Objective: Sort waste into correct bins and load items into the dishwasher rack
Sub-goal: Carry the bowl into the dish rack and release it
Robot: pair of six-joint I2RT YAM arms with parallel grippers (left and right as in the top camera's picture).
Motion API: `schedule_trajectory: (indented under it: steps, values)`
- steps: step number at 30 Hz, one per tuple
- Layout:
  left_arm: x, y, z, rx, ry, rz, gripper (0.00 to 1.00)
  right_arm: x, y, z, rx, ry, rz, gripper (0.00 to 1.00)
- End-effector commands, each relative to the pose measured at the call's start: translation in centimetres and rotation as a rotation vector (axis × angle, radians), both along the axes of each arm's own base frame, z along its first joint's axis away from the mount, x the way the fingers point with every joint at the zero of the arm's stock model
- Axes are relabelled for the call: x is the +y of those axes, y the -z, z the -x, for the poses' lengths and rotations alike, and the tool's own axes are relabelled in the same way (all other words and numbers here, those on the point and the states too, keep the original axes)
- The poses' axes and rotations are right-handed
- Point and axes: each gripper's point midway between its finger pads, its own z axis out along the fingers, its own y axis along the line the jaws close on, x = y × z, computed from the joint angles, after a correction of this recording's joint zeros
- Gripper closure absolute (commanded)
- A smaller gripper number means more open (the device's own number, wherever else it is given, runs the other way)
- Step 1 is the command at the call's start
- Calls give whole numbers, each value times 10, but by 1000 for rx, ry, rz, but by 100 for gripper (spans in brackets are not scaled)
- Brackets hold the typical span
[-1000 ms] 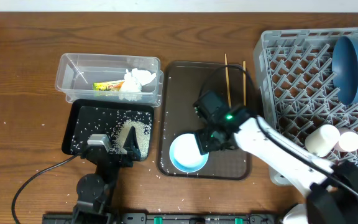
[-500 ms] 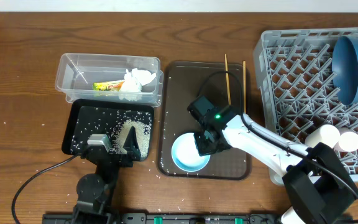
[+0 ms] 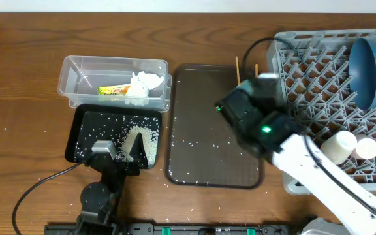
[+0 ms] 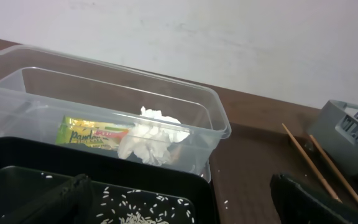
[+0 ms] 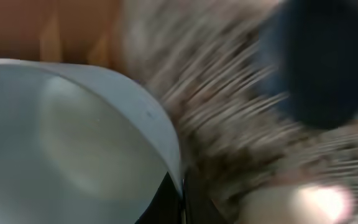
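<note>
My right gripper swings toward the blue plate [image 3: 369, 68] next and down to release the bowl, as the rack's empty wires lie to its right in the overhead view.
My right gripper [image 5: 182, 194] is shut on the rim of the white bowl [image 5: 73, 143], which fills the left of the blurred right wrist view. Overhead, the right arm [image 3: 256, 117] hangs between the brown tray [image 3: 201, 111] and the grey dishwasher rack [image 3: 305, 62], hiding most of the bowl. The rack holds a blue plate [image 3: 369, 68] and two pale cups [image 3: 367, 149]. Two chopsticks [image 3: 237, 68] lie along the tray's right side. My left gripper [image 4: 179, 205] stands open over the black tray [image 3: 83, 130] with rice [image 3: 145, 140].
The clear tub [image 3: 77, 85] behind the black tray holds the yellow-green wrapper [image 3: 113, 91] and white tissue [image 3: 143, 85]. Loose rice grains dot the brown tray and the table [image 3: 18, 130] near its front-left corner.
The right gripper shut on the bowl's rim and lifted it off the brown tray, moving back and right toward the rack. The left arm has not moved.
</note>
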Motion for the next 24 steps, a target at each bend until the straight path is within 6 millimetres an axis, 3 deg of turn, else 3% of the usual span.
schedule_trajectory:
  steps: [1,8,14,18,24]
  values:
    - [3,18,0,44,-16,-12,6,-54,-62,-1,-183,202,313,99]
    - [3,18,0,44,-16,-12,7,-125,-68,-23,-91,407,459,99]
    - [3,18,0,44,-16,-12,6,-170,-53,-41,14,516,528,99]
    - [3,18,0,44,-16,-12,6,-183,-34,-49,65,541,550,99]
    - [3,18,0,44,-16,-12,6,-180,-1,-65,144,517,592,99]
